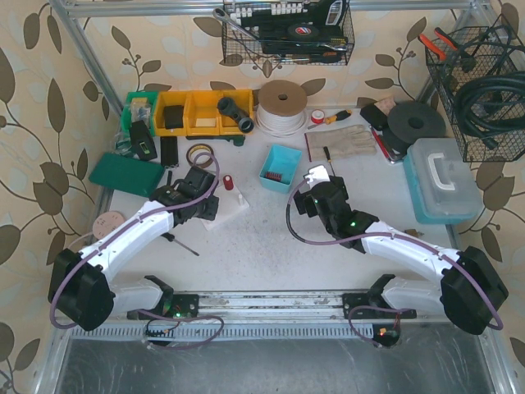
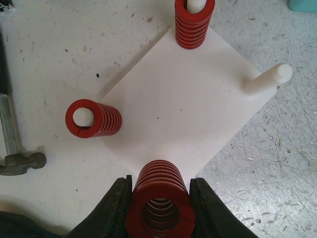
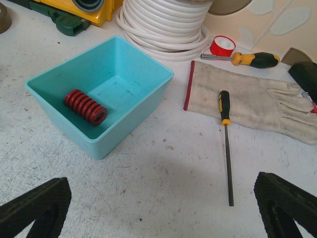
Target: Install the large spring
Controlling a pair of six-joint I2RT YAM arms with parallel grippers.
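Observation:
Next, my left gripper eases slightly back and down over the plate's near corner (image 1: 211, 226) (image 2: 185, 171) below it. Then it releases the red spring, since the spring's hole is empty.
A white square base plate (image 2: 183, 104) with upright white pegs lies on the table, also in the top view (image 1: 232, 205). A red spring (image 2: 194, 25) sits on the far peg and another (image 2: 94, 119) on the left peg. The right peg (image 2: 267, 79) is bare. My left gripper (image 2: 159, 208) is shut on a large red spring (image 2: 159, 198), held upright at the plate's near corner; no peg shows inside its bore. My right gripper (image 3: 163, 208) is open and empty over bare table, near a teal bin (image 3: 143, 94) holding one more red spring (image 3: 85, 106).
A thin screwdriver (image 3: 226, 144) and a work glove (image 3: 247, 99) lie right of the bin. A white cable coil (image 3: 163, 25) and red tape roll (image 3: 222, 46) sit behind it. A metal tool (image 2: 20, 161) lies left of the plate. Yellow bins (image 1: 201, 111) line the back.

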